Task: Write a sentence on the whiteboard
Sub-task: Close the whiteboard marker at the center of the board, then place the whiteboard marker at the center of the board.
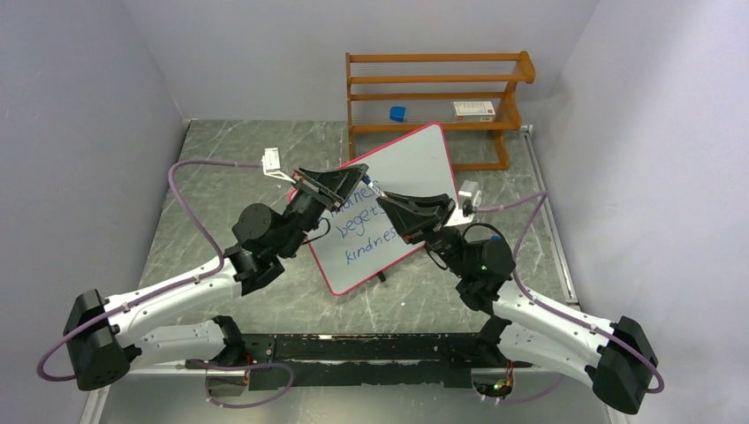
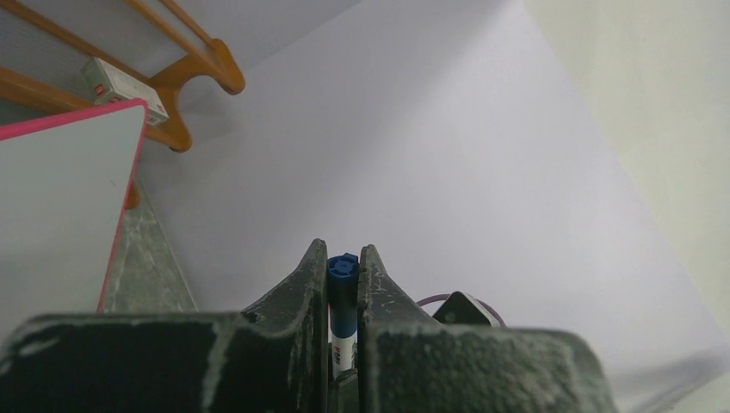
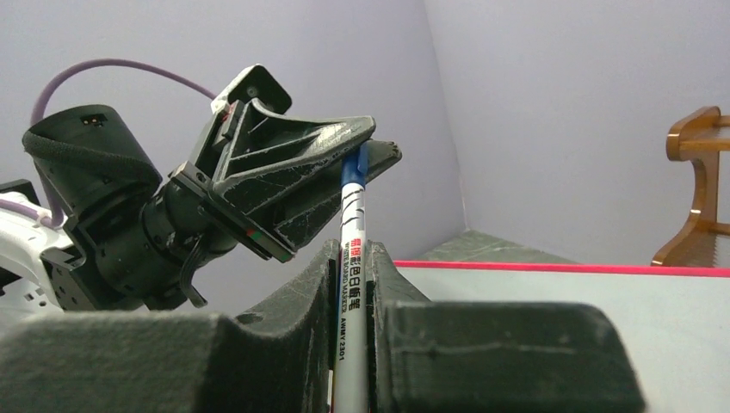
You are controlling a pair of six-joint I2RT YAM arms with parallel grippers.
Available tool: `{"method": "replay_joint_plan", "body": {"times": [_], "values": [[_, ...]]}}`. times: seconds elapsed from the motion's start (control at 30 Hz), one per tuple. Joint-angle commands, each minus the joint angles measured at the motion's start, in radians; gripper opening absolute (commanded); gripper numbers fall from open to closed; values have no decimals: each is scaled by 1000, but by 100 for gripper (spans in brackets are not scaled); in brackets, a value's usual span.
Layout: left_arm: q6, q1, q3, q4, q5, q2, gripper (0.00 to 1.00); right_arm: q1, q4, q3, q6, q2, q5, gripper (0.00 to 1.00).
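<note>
I will lower my right gripper to the tabletop beside the whiteboard, which is below the gripper and to its right in the top view. I will let go of the capped marker there.
The whiteboard point(image 1: 415, 168) lies tilted on the table's middle, white with a red-pink rim. The sentence point(image 1: 366, 231) is in blue cursive; "begets" and "kindness" show, and the left gripper hides most of the top line. A marker point(image 1: 373, 187) with a white barrel and blue cap is held between both grippers above the board. My left gripper point(image 1: 362, 177) is shut on the marker's blue cap point(image 2: 343, 268). My right gripper point(image 1: 386, 200) is shut on the white barrel point(image 3: 351, 258). The board also shows in the left wrist view point(image 2: 60, 198) and the right wrist view point(image 3: 559, 301).
A wooden rack point(image 1: 433, 97) stands at the back behind the board, with a small blue object point(image 1: 398, 113) and a white box point(image 1: 474, 109) on its shelf. Grey walls close in on the left, back and right of the table.
</note>
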Motion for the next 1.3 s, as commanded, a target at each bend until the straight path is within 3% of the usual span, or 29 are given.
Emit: {"method": "replay_joint_plan", "body": {"times": [0.0,0.27,0.57,0.73,1.0,1.27], "values": [[33,-87,-38,-147,157,-12,5,-4,-9,55,14,29,36,0],[267,17,151,-424,-27,-118,39,-7,-169,69,-71,-15,160,0],[540,116,378,-755,-239,-99,63,-100,-460,123,-107,-39,437,0],[560,240,308,-832,-255,-155,78,-276,-619,118,-23,-58,520,0],[616,357,128,-954,-316,-307,91,-629,-842,35,256,-40,516,0],[735,360,43,-1042,-445,-445,96,-716,-921,-69,406,35,547,0]]}}
